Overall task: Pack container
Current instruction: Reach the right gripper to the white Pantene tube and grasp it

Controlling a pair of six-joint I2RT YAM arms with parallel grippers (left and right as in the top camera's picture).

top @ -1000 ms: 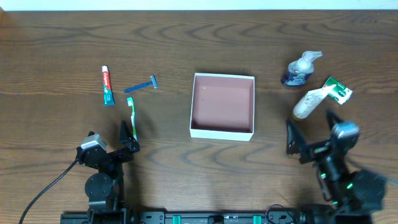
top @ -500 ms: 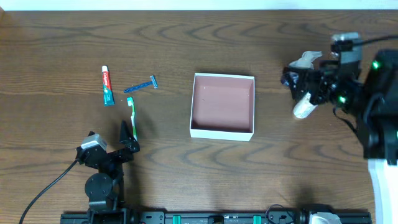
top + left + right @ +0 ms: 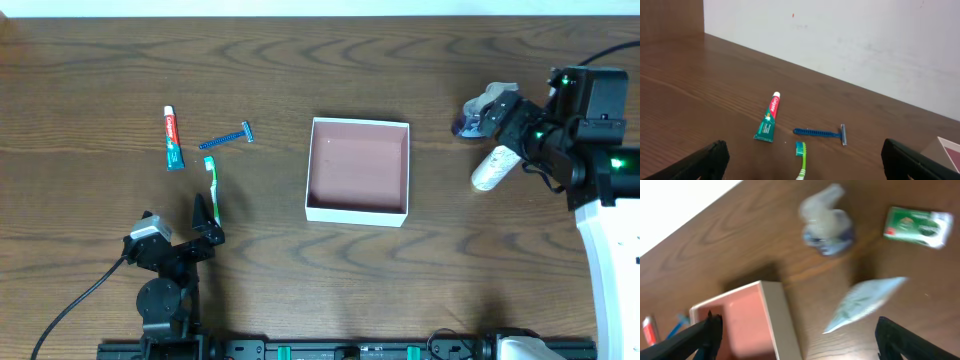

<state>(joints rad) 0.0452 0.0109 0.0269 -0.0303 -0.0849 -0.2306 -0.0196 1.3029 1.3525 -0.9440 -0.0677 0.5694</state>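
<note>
Next I should lower my right gripper sideways onto the white tube's flat upper end point(image 3: 509, 156) point(image 3: 868, 303), since it is below the fingers and toward the right in the wrist view.
The container point(image 3: 358, 205), a shallow white-walled box with a pink floor, sits mid-table and holds nothing. Its right wall point(image 3: 782, 320) shows in the right wrist view. My right gripper point(image 3: 497, 122) hovers open and empty above a pump bottle point(image 3: 827, 222), a white tube point(image 3: 865, 302) and a green packet point(image 3: 917, 226); the wrist view is motion-blurred. In the overhead view the arm hides the packet and part of the bottle point(image 3: 466, 122); the tube point(image 3: 493, 168) shows. My left gripper point(image 3: 205, 215) rests open and empty at the front left, by a green toothbrush point(image 3: 213, 185).
A toothpaste tube point(image 3: 173, 138) and a blue razor point(image 3: 227, 138) lie left of the container; both also show in the left wrist view, toothpaste point(image 3: 768, 117), razor point(image 3: 822, 133), with the toothbrush head point(image 3: 800, 148) in front. A white wall runs along the table's far edge.
My right arm has swung from the front right of the table up and back over the bottle and tube, then shifted slightly right. The left arm and all objects stayed put.
</note>
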